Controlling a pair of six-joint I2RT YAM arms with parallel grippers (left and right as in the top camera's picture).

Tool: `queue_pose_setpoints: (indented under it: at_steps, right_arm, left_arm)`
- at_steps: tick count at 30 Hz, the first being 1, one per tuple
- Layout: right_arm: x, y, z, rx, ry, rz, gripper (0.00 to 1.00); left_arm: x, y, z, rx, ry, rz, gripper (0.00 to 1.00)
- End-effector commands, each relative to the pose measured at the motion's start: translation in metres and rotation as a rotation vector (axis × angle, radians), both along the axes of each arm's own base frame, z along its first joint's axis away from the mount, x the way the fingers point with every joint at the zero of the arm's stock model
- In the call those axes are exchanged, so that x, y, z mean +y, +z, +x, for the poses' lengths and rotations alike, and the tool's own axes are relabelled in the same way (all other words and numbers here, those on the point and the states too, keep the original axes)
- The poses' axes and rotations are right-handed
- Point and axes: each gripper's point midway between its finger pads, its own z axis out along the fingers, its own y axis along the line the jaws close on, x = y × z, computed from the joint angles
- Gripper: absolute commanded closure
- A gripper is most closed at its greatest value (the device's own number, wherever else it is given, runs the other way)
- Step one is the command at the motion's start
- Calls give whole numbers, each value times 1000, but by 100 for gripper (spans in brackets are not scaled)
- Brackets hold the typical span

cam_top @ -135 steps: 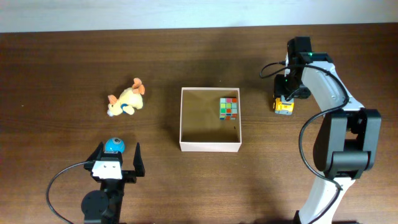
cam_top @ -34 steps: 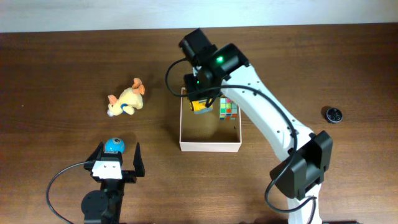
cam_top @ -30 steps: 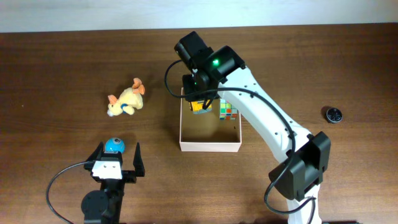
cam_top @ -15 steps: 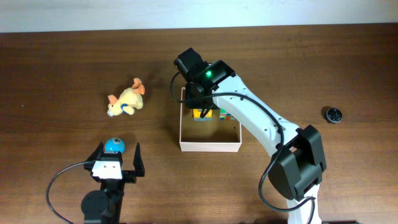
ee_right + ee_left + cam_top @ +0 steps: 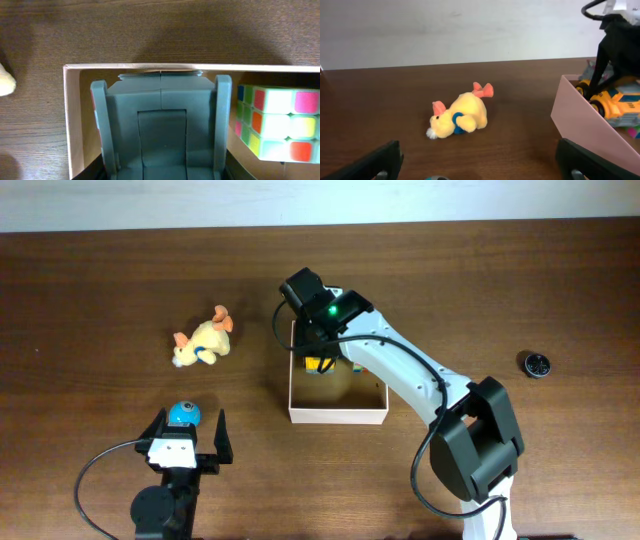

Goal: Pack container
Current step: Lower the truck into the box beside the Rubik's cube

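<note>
The truck's yellow side still shows above the container's side, so the right gripper should lower the truck deeper toward the container's side nearest the duck before it opens.
The container point(image 5: 337, 416), a white-walled box with a tan inside, stands mid-table; it also shows in the left wrist view point(image 5: 585, 125) and the right wrist view point(image 5: 72, 115). My right gripper point(image 5: 318, 358) is shut on a yellow toy truck point(image 5: 318, 365) and holds it at rim height over the container's back-left corner. The truck's grey bed point(image 5: 161, 130) fills the middle of the right wrist view, and its yellow side point(image 5: 615, 102) shows over the wall. A colour cube point(image 5: 275, 125) lies in the container beside it. My left gripper point(image 5: 187, 442) is open and empty near the front left.
A yellow plush duck point(image 5: 203, 340) lies left of the container, also in the left wrist view point(image 5: 460, 116). A blue ball point(image 5: 183, 414) sits just ahead of the left gripper. A small black round object point(image 5: 538, 364) lies far right.
My right arm carried the toy truck from the far right to over the container, then lowered it into the back-left corner. The left arm has not moved.
</note>
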Motion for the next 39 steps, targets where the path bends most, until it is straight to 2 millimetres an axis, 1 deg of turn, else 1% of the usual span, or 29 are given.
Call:
queue_pose_setpoints:
  at_steps: [1,7,10,16,18,25,26,29,30,33,39]
  right_arm:
    - [4,-5,-2,-14,2,-18,62]
    - [8,-3,2,-32,-2,0,62]
    - [10,-8,2,-23,-1,7,62]
    - [17,-31,-3,17,13,-6,62]
    - [20,-35,-4,21,11,-6,62]
    - [28,-37,0,1,15,11,62]
    - [28,-36,1,0,15,12,58]
    - [28,-36,1,-4,30,8,39]
    - [28,-36,1,-5,38,5,35]
    - [28,-36,1,-7,62,-4,32]
    - [27,-34,-1,-7,89,-16,31]
  left_arm:
    - [0,-1,0,-5,-1,15,1]
    - [1,-1,0,-5,-1,15,1]
    - [1,-1,0,-5,-1,15,1]
    - [1,-1,0,-5,-1,15,1]
    - [0,-1,0,-5,-1,15,1]
    - [0,-1,0,-5,-1,15,1]
    - [1,-1,0,-5,-1,15,1]
    - [1,-1,0,-5,-1,15,1]
    - [1,-1,0,-5,-1,15,1]
    - [1,-1,0,-5,-1,15,1]
    - [1,-1,0,-5,-1,15,1]
